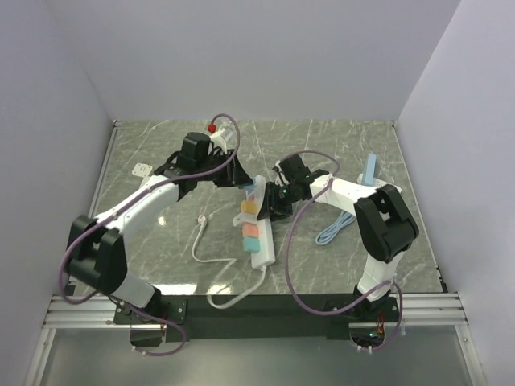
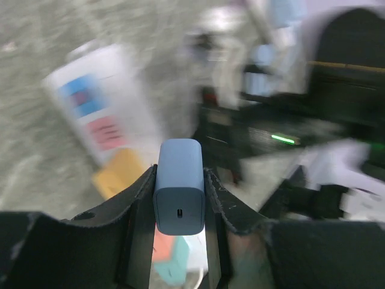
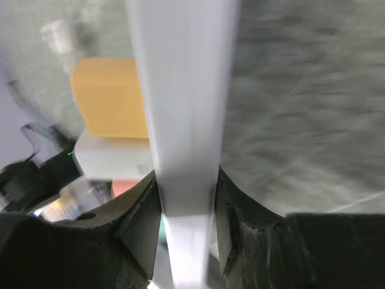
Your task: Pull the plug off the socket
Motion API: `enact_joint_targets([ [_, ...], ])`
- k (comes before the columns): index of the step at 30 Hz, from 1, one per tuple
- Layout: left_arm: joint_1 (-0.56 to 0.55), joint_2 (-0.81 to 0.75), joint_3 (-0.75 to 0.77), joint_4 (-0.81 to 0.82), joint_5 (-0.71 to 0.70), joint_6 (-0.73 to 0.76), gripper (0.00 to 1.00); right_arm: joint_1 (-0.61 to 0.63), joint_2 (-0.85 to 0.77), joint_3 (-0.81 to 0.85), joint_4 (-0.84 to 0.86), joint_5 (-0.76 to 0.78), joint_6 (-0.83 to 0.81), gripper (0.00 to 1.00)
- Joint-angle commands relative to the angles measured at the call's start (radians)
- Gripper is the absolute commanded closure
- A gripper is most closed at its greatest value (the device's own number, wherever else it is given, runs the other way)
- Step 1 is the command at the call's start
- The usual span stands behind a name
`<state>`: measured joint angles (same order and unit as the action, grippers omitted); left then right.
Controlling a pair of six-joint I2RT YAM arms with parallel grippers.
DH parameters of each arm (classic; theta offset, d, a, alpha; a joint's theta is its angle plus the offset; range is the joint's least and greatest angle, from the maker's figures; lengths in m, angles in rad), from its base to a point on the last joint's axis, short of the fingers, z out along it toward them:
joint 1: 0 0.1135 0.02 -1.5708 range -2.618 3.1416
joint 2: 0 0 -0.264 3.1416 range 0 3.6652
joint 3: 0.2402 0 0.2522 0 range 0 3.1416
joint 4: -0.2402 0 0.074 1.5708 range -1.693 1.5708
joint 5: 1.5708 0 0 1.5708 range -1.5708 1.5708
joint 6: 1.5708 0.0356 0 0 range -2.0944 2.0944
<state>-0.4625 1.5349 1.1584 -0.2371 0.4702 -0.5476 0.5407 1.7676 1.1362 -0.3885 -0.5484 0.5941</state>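
Observation:
The plug is already free, so next my left gripper should swing across and down to the tabletop beside the white adapter, to the left in the top view.
The socket (image 1: 261, 245) is a long white power strip with yellow, pink and teal covers, lying mid-table. My left gripper (image 2: 179, 208) is shut on the plug (image 2: 179, 180), a blue-grey charger block, over the strip's far end (image 2: 99, 99). The plug is held clear above the strip and no longer sits in an outlet. My right gripper (image 3: 185, 208) is shut across the socket's white body (image 3: 183, 108), beside an orange cover (image 3: 111, 96). In the top view, the left gripper (image 1: 248, 185) and right gripper (image 1: 273, 207) meet at the strip's far half.
The strip's thin white cord (image 1: 233, 293) loops toward the near edge. A loose white cable (image 1: 201, 233) lies to its left and a coiled blue cable (image 1: 332, 231) to its right. A white adapter (image 1: 142, 170) and a blue block (image 1: 369, 170) sit farther out.

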Motion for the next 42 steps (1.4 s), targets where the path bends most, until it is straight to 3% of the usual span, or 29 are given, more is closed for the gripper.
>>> enact_joint_targets([
  [1, -0.002, -0.102, -0.026, 0.209, 0.155, -0.068, 0.99, -0.019, 0.033, -0.024, 0.014, 0.062, -0.022, 1.0],
  [4, 0.004, -0.101, -0.032, 0.199, 0.156, -0.057, 0.99, -0.021, 0.035, -0.018, 0.016, 0.048, -0.033, 1.0],
  [8, 0.03, -0.096, 0.011, 0.041, 0.009, -0.006, 1.0, -0.019, 0.018, -0.01, 0.008, 0.054, -0.045, 1.0],
  [13, 0.198, -0.087, -0.009, -0.069, -0.183, 0.037, 1.0, -0.019, -0.003, -0.009, 0.011, 0.042, -0.043, 1.0],
  [20, 0.484, 0.066, -0.037, -0.062, -0.174, 0.081, 1.0, -0.019, -0.057, -0.015, 0.008, 0.025, -0.033, 1.0],
  [27, 0.59, 0.194, -0.011, -0.027, -0.151, 0.074, 0.98, -0.019, -0.114, -0.009, -0.004, 0.002, -0.039, 1.0],
  [28, 0.602, 0.208, -0.005, -0.025, -0.151, 0.069, 0.93, -0.019, -0.117, -0.007, -0.007, 0.001, -0.04, 1.0],
  [31, 0.627, 0.255, 0.024, -0.031, -0.173, 0.057, 0.89, -0.019, -0.125, -0.004, -0.012, -0.001, -0.043, 1.0],
  [36, 0.665, 0.307, 0.072, -0.031, -0.199, 0.046, 0.68, -0.018, -0.129, 0.0, -0.016, -0.005, -0.042, 1.0],
  [39, 0.683, 0.318, 0.086, -0.03, -0.186, 0.034, 0.52, -0.019, -0.131, 0.005, -0.019, -0.005, -0.045, 1.0],
  [42, 0.69, 0.292, 0.077, -0.016, -0.191, 0.02, 0.27, -0.018, -0.135, 0.01, -0.023, -0.005, -0.045, 1.0],
])
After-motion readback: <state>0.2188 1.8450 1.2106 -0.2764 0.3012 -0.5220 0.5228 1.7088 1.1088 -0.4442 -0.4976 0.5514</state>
